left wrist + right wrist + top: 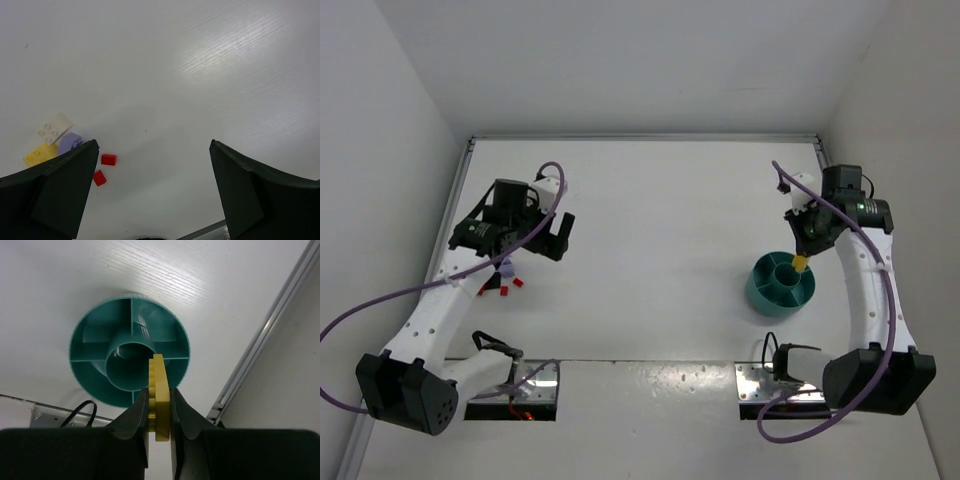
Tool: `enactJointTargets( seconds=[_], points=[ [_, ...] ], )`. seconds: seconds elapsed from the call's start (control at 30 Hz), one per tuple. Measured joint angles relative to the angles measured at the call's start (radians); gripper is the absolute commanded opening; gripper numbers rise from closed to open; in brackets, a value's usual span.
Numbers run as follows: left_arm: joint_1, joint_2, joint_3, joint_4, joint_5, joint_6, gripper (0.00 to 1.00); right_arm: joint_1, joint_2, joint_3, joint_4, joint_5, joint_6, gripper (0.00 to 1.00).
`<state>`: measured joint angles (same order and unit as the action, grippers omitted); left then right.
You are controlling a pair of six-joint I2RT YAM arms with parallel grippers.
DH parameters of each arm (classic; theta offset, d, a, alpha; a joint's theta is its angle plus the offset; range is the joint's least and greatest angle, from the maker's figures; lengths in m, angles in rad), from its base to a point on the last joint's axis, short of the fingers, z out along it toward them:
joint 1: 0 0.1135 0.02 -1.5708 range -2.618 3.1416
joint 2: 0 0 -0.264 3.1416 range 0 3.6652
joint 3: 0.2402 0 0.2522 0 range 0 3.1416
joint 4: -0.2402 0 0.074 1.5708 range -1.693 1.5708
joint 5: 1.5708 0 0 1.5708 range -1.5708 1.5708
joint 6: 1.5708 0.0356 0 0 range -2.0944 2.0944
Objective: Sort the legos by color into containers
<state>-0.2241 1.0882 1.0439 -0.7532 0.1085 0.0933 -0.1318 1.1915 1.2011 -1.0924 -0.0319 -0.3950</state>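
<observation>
Next, my right gripper goes down and shifts over the central cup's opening [130, 366] to let go of the yellow lego plate [159, 390], since the plate still hangs at the cup's rim.
My right gripper [159, 392] is shut on a yellow lego plate [159, 390] and holds it upright above the teal bowl [87, 335], over its right side next to the central cup. The same yellow lego [800, 263] and bowl [767, 294] show in the top view. My left gripper [152, 150] is open and empty above the table. Just inside and beside its left finger lie two red legos [108, 159] [99, 177], a lavender lego [69, 142], a cream-white lego [54, 128] and a yellow lego [40, 153]. The red legos [517, 283] show in the top view under the left arm.
The back wall and side walls enclose the white table. A raised rail [265, 335] runs along the table's right edge close to the bowl. Metal base plates [765, 383] and cables lie at the near edge.
</observation>
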Motion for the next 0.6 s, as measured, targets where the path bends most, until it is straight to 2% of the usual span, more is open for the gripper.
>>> enactJointTargets(
  seconds=[0.4, 0.43, 0.5, 0.6],
  points=[
    [0.037, -0.015, -0.021, 0.004, 0.036, 0.000, 1.00, -0.074, 0.056, -0.002, -0.060, -0.127, -0.024, 0.01],
    [0.039, -0.016, -0.022, 0.006, 0.038, 0.000, 1.00, -0.077, 0.056, -0.004, -0.058, -0.130, -0.025, 0.07],
    [0.044, -0.019, -0.025, 0.009, 0.039, 0.000, 1.00, -0.081, 0.056, -0.019, -0.042, -0.134, -0.026, 0.14],
    [0.056, -0.024, -0.034, 0.013, 0.048, 0.000, 1.00, -0.086, 0.057, -0.050, -0.019, -0.137, -0.027, 0.37]
  ],
)
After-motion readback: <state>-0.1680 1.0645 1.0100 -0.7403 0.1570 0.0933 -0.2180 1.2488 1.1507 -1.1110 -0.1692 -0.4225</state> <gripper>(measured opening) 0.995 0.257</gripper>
